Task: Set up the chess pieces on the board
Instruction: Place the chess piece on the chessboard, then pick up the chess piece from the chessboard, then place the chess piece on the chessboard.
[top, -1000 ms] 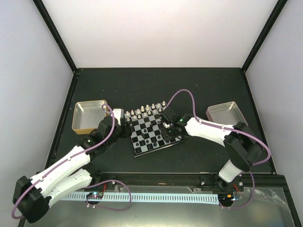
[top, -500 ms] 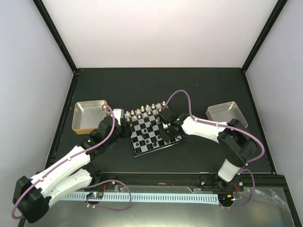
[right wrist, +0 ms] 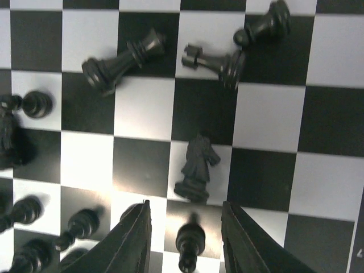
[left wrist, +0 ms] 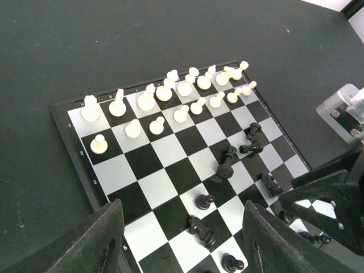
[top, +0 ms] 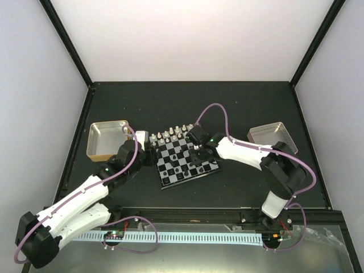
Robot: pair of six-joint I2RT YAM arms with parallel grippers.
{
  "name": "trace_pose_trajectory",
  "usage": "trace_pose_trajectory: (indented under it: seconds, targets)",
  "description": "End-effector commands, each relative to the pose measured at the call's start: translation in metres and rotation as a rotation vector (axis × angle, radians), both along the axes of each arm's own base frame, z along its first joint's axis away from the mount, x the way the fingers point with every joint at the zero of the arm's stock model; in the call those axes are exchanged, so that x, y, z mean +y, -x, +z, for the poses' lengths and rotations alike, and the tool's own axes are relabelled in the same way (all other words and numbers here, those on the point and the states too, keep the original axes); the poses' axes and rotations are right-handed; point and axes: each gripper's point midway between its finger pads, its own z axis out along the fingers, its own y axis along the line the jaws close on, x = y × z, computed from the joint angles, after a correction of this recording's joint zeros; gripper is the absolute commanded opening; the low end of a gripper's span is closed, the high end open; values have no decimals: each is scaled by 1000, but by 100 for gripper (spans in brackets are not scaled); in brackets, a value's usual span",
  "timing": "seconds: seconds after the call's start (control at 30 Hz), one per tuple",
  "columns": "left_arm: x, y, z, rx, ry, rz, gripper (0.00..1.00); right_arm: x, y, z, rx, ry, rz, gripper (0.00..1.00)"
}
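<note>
Next, my right gripper eases outward and down to straddle the knight's base end (right wrist: 192, 189) and closes, since the knight lies tipped just beyond the open fingers.
The board (top: 165, 183) lies at mid-table. White chess pieces (top: 173, 135) stand in two rows along its far edge (left wrist: 170, 96). Black ones are scattered over the near right part; a queen-like piece (right wrist: 122, 60), a rook (right wrist: 216, 62) and a pawn (right wrist: 264, 25) lie on their sides. My right gripper (top: 198, 154) hangs low over that part, open (right wrist: 186, 203), with a black pawn (right wrist: 190, 242) standing free between its fingers and a knight (right wrist: 196, 168) just beyond them. My left gripper (top: 147, 147) waits open at the board's left edge (left wrist: 182, 205), holding nothing.
A gold tray (top: 96, 152) sits left of the board, beside the left arm. A silver tray (top: 272, 128) sits at the right, behind the right arm's elbow. More black pawns (right wrist: 34, 104) stand close to the right gripper's left finger.
My right gripper's jaws are coming in open to grasp the knight, just beyond the black pawn, which now stands between them. The right arm shifted slightly left. The left arm has not moved.
</note>
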Motion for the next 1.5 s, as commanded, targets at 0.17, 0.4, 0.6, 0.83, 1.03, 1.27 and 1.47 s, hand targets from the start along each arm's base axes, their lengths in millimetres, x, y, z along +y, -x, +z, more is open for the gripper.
trace_pose_trajectory:
  seconds: [0.17, 0.4, 0.6, 0.83, 1.03, 1.27, 1.47]
  targets:
    - [-1, 0, 4, -3, 27, -1, 59, 7, -21, -10, -31, 50, -43, 33]
    - [-2, 0, 4, -3, 29, -3, 59, 4, -23, -20, -27, 83, -55, 24]
    - [-2, -1, 7, -7, 32, -4, 59, 4, -25, -23, -37, 84, -58, 13]
    - [-5, 0, 18, -28, 65, -20, 60, 15, -31, 18, -179, -75, -17, 11]
    - [-28, 9, 49, -62, 181, -142, 64, 35, -19, 72, -354, -315, 158, 11]
    - [-68, 31, 93, -36, 365, -377, 74, 53, 17, 142, -573, -610, 417, 11]
    - [-86, 42, 110, 53, 522, -460, 76, 54, 40, 179, -704, -728, 548, 11]
